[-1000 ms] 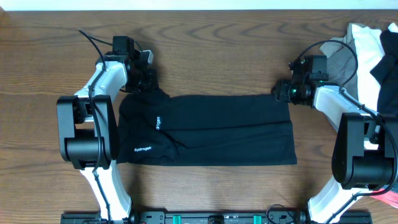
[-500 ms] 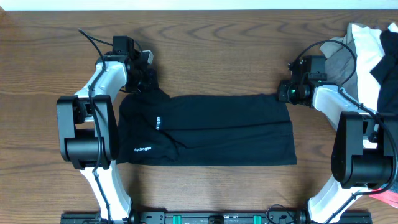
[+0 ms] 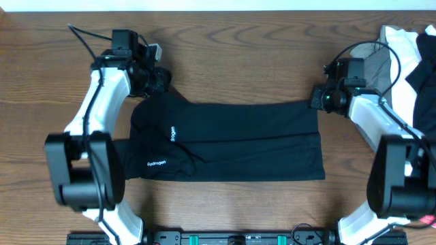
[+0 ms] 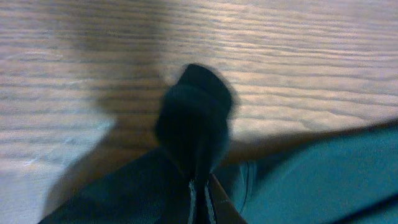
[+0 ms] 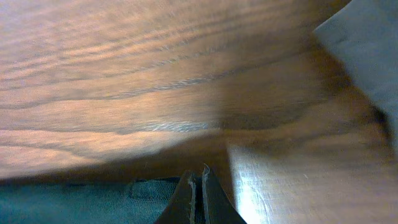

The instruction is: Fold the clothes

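The garment's side edge [image 3: 317,132] lies back from my right gripper. My right gripper needs to draw the garment's pinched corner back over that edge next, fold the far part of the cloth inward, and release.
A large black garment [image 3: 231,139] with small white lettering lies folded flat across the middle of the table. My left gripper [image 3: 158,80] is at its far-left corner and is shut on a bunch of the black fabric [image 4: 196,115], which sticks out past the jaws of the left gripper [image 4: 200,198]. My right gripper [image 3: 320,99] is at the far-right corner. In the right wrist view the right gripper [image 5: 198,190] has its jaws pressed together at the edge of the black cloth [image 5: 87,202], pinching its corner.
A pile of other clothes [image 3: 409,54], white, grey, black and pink, lies at the far right edge, just behind the right arm. One grey piece [image 5: 367,37] shows close to the right gripper. Bare wood table [image 3: 231,61] lies beyond the garment.
The right gripper has shut on the garment's far-right corner and shifted slightly right. The left arm has swung outward, and its gripper has risen with the corner.
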Tool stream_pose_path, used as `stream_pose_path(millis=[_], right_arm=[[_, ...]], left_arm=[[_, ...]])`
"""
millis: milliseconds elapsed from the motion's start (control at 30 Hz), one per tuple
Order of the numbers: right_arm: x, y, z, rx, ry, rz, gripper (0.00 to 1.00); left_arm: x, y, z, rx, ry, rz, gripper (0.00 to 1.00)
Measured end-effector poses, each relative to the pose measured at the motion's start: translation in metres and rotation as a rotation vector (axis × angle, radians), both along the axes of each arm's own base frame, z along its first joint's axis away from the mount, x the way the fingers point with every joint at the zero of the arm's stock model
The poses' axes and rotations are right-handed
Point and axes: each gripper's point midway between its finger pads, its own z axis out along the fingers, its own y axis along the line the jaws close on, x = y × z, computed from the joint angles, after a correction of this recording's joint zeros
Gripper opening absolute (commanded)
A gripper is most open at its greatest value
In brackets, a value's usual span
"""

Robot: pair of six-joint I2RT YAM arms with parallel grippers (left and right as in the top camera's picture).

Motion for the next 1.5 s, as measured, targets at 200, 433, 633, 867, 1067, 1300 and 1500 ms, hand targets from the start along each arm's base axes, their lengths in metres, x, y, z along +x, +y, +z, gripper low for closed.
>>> stream_pose_path(millis=[200, 433, 633, 867, 1067, 1300, 1500], right_arm=[[-0.016, -0.001, 0.026, -0.01, 0.005, -0.005, 0.01], [-0.05, -0.016, 0.016, -0.088, 0.151, -0.04, 0.01], [-0.069, -0.028, 0.01, -0.158, 0.23, -0.063, 0.01], [-0.077, -0.031, 0.008, -0.177, 0.265, -0.067, 0.01], [-0.086, -0.031, 0.007, -0.18, 0.299, -0.063, 0.01], [-0.095, -0.031, 0.005, -0.18, 0.338, -0.057, 0.01], [-0.103, -0.03, 0.004, -0.179, 0.37, -0.054, 0.02]], left_arm=[[-0.029, 0.0, 0.019, 0.0, 0.062, 0.0, 0.06], [-0.069, 0.006, 0.008, 0.037, 0.233, 0.012, 0.06], [-0.102, 0.015, 0.004, 0.088, 0.37, 0.02, 0.06], [-0.12, 0.017, 0.003, 0.105, 0.447, 0.019, 0.06], [-0.136, 0.017, -0.003, 0.106, 0.509, 0.016, 0.06], [-0.155, 0.017, -0.004, 0.106, 0.585, 0.012, 0.06], [-0.162, 0.017, -0.007, 0.107, 0.611, 0.01, 0.06]])
